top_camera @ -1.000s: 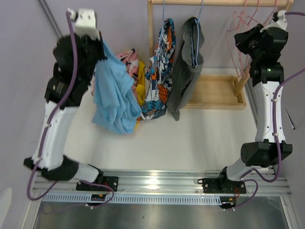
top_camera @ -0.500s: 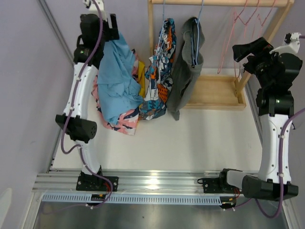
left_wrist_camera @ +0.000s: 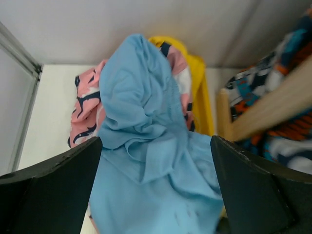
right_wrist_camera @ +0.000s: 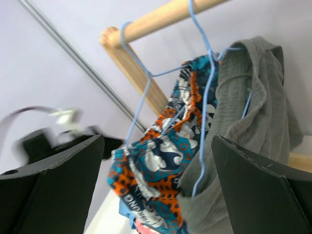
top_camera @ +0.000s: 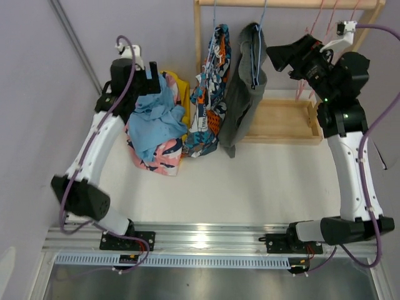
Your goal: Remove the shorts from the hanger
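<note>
Next, my right gripper moves toward the left in the top view onto the wire of the blue hanger's near arm (top_camera: 257, 57), which runs bare outside the grey shorts (top_camera: 244, 94).
The light blue shorts (top_camera: 156, 122) (left_wrist_camera: 146, 146) lie crumpled on top of a pile with the pink printed shorts (top_camera: 159, 159) (left_wrist_camera: 85, 107) and the yellow shorts (top_camera: 182, 94) (left_wrist_camera: 197, 92). My left gripper (top_camera: 149, 78) (left_wrist_camera: 156, 140) hovers just over that pile, open and holding nothing. The blue-orange printed shorts (top_camera: 209, 94) (right_wrist_camera: 161, 170) and the grey shorts (top_camera: 244, 94) (right_wrist_camera: 253, 122) each hang on a blue wire hanger (top_camera: 255, 56) (right_wrist_camera: 207, 97). My right gripper (top_camera: 281, 56) (right_wrist_camera: 157, 138) is open, just right of the grey shorts and facing them.
The wooden rack's rail (top_camera: 287, 3) (right_wrist_camera: 161, 19) runs along the back and its base tray (top_camera: 281, 119) sits under the hanging shorts. Empty pink hangers (top_camera: 312, 28) hang at the rail's right end, behind my right arm. A rack post (left_wrist_camera: 263, 107) stands right of the pile.
My left gripper opened and the light blue shorts dropped onto the pile. My right gripper opened too and swung left from the pink hangers towards the grey shorts.
</note>
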`<state>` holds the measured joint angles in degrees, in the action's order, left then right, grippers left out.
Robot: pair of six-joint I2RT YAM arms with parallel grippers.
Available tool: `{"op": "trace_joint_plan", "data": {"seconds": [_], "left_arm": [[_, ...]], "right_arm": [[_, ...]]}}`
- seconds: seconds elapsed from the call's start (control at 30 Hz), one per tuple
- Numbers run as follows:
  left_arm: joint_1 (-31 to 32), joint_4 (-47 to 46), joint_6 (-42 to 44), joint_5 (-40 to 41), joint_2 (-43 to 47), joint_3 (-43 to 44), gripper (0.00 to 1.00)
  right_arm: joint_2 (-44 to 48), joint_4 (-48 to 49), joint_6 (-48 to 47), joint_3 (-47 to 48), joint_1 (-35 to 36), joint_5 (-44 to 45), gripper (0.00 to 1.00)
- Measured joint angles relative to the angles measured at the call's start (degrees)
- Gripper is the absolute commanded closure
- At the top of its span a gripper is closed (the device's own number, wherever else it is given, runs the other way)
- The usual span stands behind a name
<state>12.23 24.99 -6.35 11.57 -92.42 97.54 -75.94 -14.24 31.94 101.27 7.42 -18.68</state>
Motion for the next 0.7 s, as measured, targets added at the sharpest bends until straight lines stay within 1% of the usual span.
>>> {"op": "trace_joint_plan", "data": {"seconds": [0.2, 0.33, 0.5, 0.57, 0.6, 0.63, 0.7], "left_arm": [[1.29, -6.58, -1.01, -1.79, 24.5, -11.41, 0.01], [1.2, -8.72, -1.27, -3.3, 33.88, -16.9, 0.0], [1.2, -9.07, -1.25, -5.22, 35.8, -20.61, 0.01], [1.2, -9.03, -1.25, -6.01, 35.67, -22.99, 0.01], [1.2, -8.72, -1.27, -6.25, 35.54, -24.02, 0.01], [1.2, -8.31, -1.27, -6.4, 35.47, -24.94, 0.01], [1.2, -7.78, -1.29, -6.88, 35.45, -26.29, 0.01]], "right_arm": [[-8.07, -0.31, -0.85, 1.81, 0.39, 1.92, 0.01], [-11.76, -0.26, -0.94, 2.91, 0.5, 2.97, 0.04], [-14.82, 0.04, -0.92, 4.98, 1.51, 3.48, 0.1], [-16.02, 0.13, -0.9, 6.27, 2.51, 3.87, 0.15], [-16.35, 0.31, -0.94, 6.56, 2.89, 4.07, 0.2], [-16.65, 0.42, -0.98, 6.88, 3.37, 4.28, 0.3], [-17.33, 0.46, -1.11, 7.78, 4.39, 4.7, 0.35]]}}
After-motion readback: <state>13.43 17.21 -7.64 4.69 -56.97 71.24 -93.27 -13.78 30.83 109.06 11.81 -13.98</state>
